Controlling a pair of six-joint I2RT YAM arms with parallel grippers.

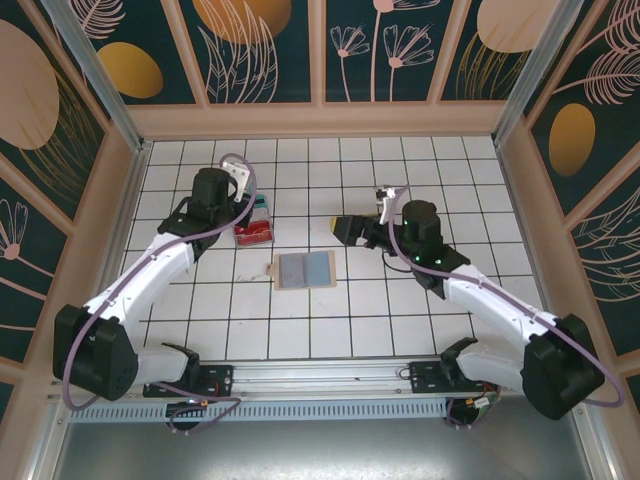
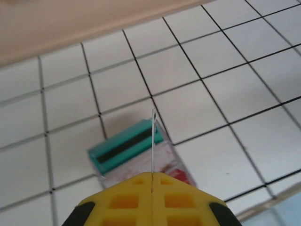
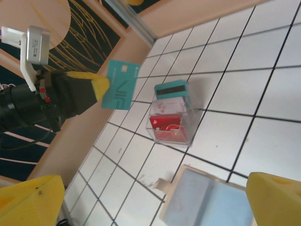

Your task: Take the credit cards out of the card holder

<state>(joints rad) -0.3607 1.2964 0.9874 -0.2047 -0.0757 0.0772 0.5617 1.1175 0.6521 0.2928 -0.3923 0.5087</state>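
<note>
Another teal card stands at the far end of the clear box, so the left gripper needs to turn down there next and let go of the teal-green card [image 2: 153, 136].
The tan card holder [image 1: 303, 270] lies open on the tiled table, its blue-grey inner panels [image 3: 211, 202] facing up. My left gripper [image 1: 250, 207] is shut on a teal-green credit card [image 3: 120, 84], which hangs in the air above a clear box [image 3: 171, 115]; in the left wrist view that card [image 2: 153, 136] shows edge-on between the yellow fingers [image 2: 178, 197]. A red credit card [image 3: 164, 123] lies inside the box, and a teal card with a black stripe [image 3: 170, 89] stands at its far end. Right of the holder, my right gripper [image 1: 343, 229] is open, holding nothing.
The clear box [image 1: 253, 232] stands on the tiles left of the card holder, near the left arm. A beige wall [image 2: 70, 23] runs behind it. White tiles stretch between the holder and the arms' bases.
</note>
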